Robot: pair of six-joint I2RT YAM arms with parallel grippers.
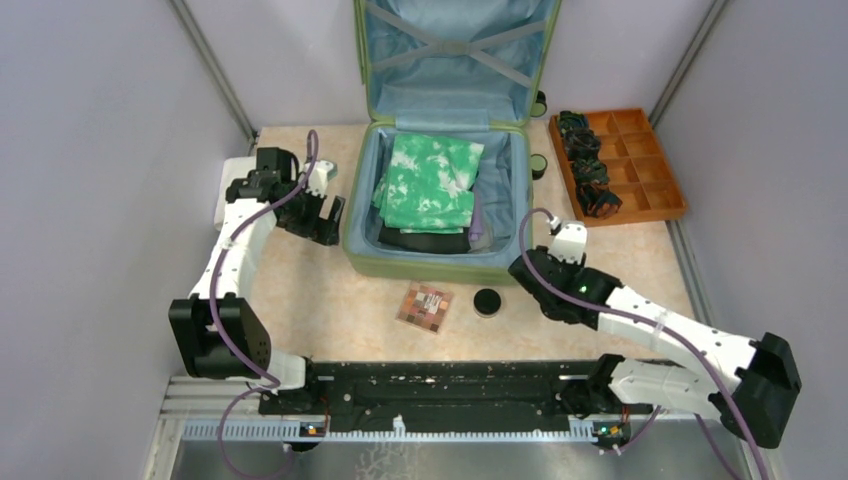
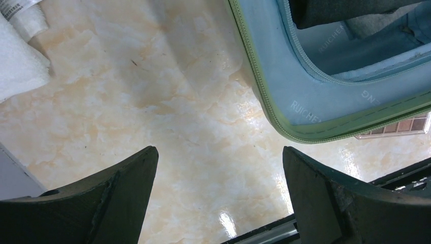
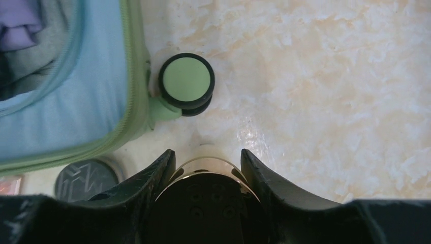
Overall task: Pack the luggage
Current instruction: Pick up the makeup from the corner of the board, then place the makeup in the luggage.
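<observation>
I will next raise my right gripper outward over the luggage rim. Then I will lower it to release the makeup bottle in the gap (image 1: 499, 168) beside the garment, because the lining is bare there.
The luggage (image 1: 352, 240) lies open, its lid leaning on the back wall, with a green-and-white garment (image 1: 430, 180) on darker clothes inside. My left gripper (image 1: 325, 222) hovers open just left of it; in the left wrist view the left gripper (image 2: 218, 150) has only bare table between its fingers, the luggage corner (image 2: 274, 101) at the upper right. My right gripper (image 3: 207, 152) is shut on a makeup bottle with a shiny gold-rimmed cap, beside the luggage wheel (image 3: 186, 81). In the top view the right gripper (image 1: 535, 272) hides the makeup bottle.
An eyeshadow palette (image 1: 424, 306) and a round black compact (image 1: 487, 301) lie in front of the luggage. An orange compartment tray (image 1: 660, 205) with dark cables stands at the right. A white cloth (image 2: 15, 61) lies at the far left. Walls close in on both sides.
</observation>
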